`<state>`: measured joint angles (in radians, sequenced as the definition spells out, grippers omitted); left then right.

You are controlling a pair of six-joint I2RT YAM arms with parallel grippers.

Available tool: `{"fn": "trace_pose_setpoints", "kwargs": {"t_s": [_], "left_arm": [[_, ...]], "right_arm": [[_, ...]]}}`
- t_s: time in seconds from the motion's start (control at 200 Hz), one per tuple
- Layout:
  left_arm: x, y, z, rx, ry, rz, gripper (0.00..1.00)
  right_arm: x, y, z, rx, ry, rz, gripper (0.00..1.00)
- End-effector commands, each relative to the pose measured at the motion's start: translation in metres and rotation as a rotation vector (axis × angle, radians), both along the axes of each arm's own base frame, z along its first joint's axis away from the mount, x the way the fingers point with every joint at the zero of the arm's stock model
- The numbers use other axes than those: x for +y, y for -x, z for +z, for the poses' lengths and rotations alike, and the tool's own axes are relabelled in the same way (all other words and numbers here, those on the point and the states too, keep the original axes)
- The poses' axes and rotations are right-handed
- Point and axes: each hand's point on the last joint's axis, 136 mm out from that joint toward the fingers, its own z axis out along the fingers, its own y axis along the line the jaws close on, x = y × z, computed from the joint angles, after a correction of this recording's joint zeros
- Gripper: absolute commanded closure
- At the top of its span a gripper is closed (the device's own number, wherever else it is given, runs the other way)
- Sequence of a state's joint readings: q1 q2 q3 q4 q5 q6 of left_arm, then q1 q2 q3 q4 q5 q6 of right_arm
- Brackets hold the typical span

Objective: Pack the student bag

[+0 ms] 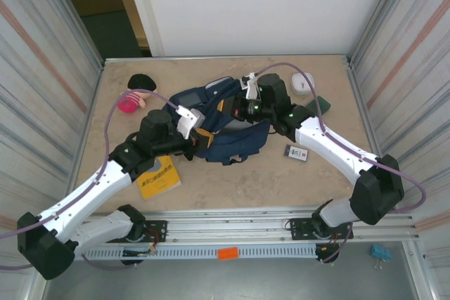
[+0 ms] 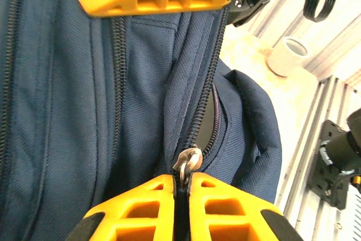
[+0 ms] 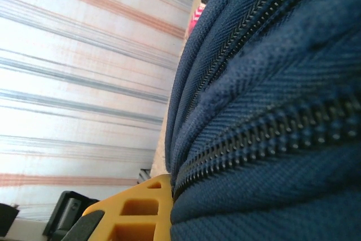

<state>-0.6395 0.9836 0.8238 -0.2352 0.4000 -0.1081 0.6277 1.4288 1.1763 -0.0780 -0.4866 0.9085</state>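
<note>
The bag's partly zipped side by the yellow book is below my left gripper. I will next move the gripper down that side and release the zipper pull.
The student bag (image 1: 235,147), navy blue, lies in the middle of the table between both arms. My left gripper (image 2: 181,180) is shut on the bag's silver zipper pull (image 2: 189,161), at the lower end of a zipper that stands partly open above it. In the top view the left gripper (image 1: 203,139) sits at the bag's left side. My right gripper (image 1: 230,109) is at the bag's upper edge, shut on a fold of the bag's fabric (image 3: 265,139). One of its yellow fingers (image 3: 141,207) shows, the other is hidden behind the cloth.
A yellow book (image 1: 158,178) lies under the left arm. A doll with black hair and pink clothes lies at the back left. At the back right lie a white round object (image 1: 303,82) and a dark case (image 1: 323,104); a small card (image 1: 297,152) lies right of the bag.
</note>
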Motion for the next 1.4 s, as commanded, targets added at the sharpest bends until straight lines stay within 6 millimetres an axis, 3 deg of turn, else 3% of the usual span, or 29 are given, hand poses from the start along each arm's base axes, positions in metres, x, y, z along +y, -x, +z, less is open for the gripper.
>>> {"fn": "trace_pose_setpoints", "kwargs": {"t_s": [0.0,0.271,0.531,0.717,0.852,1.148,1.393], "left_arm": [[0.009,0.021,-0.046,0.187,-0.082,-0.037,0.91],[0.015,0.018,-0.047,0.175,-0.126,-0.017,0.84],[0.020,0.023,-0.062,0.198,-0.166,-0.013,0.75],[0.021,0.026,-0.073,0.219,-0.177,-0.021,0.90],[0.026,0.023,-0.076,0.208,-0.201,0.010,0.92],[0.061,-0.008,-0.100,0.239,-0.271,0.246,0.96],[0.096,-0.071,-0.102,0.209,-0.207,0.493,0.98]], "right_arm": [[-0.001,-0.017,0.065,-0.181,-0.097,-0.013,1.00],[0.011,-0.017,0.049,-0.156,-0.072,-0.009,1.00],[0.013,-0.016,0.053,-0.165,-0.077,-0.006,1.00],[0.011,-0.018,0.053,-0.164,-0.076,-0.011,1.00],[0.006,-0.019,0.059,-0.173,-0.083,-0.014,1.00],[-0.010,-0.014,0.104,-0.224,-0.142,0.033,1.00],[-0.010,0.003,0.133,-0.268,-0.172,0.106,1.00]]}}
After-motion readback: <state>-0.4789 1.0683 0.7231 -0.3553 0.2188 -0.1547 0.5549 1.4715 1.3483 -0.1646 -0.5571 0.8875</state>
